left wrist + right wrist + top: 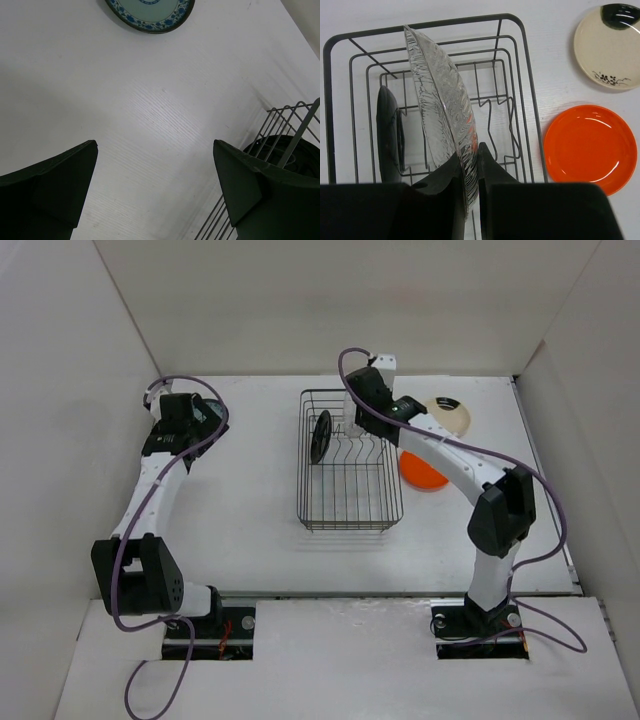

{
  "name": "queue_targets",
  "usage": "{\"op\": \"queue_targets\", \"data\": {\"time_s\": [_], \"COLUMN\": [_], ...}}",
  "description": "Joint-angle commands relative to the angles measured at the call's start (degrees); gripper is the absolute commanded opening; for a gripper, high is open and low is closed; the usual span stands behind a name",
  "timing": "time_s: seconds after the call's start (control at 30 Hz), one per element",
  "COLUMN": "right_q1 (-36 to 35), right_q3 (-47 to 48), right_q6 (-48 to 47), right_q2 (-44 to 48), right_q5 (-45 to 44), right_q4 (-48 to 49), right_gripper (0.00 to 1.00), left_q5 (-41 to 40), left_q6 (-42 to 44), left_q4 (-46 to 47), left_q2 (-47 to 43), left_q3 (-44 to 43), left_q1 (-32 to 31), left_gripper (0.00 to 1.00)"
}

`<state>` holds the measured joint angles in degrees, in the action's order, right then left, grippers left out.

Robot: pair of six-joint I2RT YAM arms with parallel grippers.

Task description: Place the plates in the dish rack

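Observation:
My right gripper is holding the clear plate (440,95) and next needs to move down and to the left in the top view, to let go of it in the empty rack slot beside the black plate.
The dark wire dish rack (350,502) stands mid-table, with a black plate (320,436) upright on edge in its left part. My right gripper (472,150) is shut on the rim of a pale, clear ribbed plate (440,95), holding it on edge over the rack (420,25) just right of the black plate (387,135). An orange plate (590,147) and a cream plate with a dark mark (610,47) lie flat on the table to the rack's right. At the far left my left gripper (155,145) is open and holds nothing, a little short of a teal plate (150,12).
White walls close in the table on the left, back and right. The right arm (460,465) reaches over the orange plate (425,475) and cream plate (452,415). The rack's corner (290,125) shows at the right edge of the left wrist view.

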<state>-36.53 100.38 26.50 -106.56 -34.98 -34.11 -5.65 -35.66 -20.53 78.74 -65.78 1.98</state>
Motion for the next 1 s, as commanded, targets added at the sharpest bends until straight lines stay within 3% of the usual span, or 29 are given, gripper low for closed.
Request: {"op": "queue_targets", "data": {"time_s": [0.0, 0.97], "right_q1": [-0.91, -3.02], "right_q3": [3.86, 3.25], "right_q6": [1.97, 5.14], "right_q2": [-0.75, -4.17], "right_q5": [-2.8, -0.09], "right_q4": [-1.05, 0.01], "right_gripper": [0.0, 0.0], "left_q5": [-2.17, -3.23], "left_q6": [-0.38, -0.38], "left_q4": [-0.91, -1.97], "left_q2": [0.36, -0.25], "left_q3": [-2.78, -2.78], "left_q1": [0.04, 0.04], "left_gripper": [1.0, 1.0]}}
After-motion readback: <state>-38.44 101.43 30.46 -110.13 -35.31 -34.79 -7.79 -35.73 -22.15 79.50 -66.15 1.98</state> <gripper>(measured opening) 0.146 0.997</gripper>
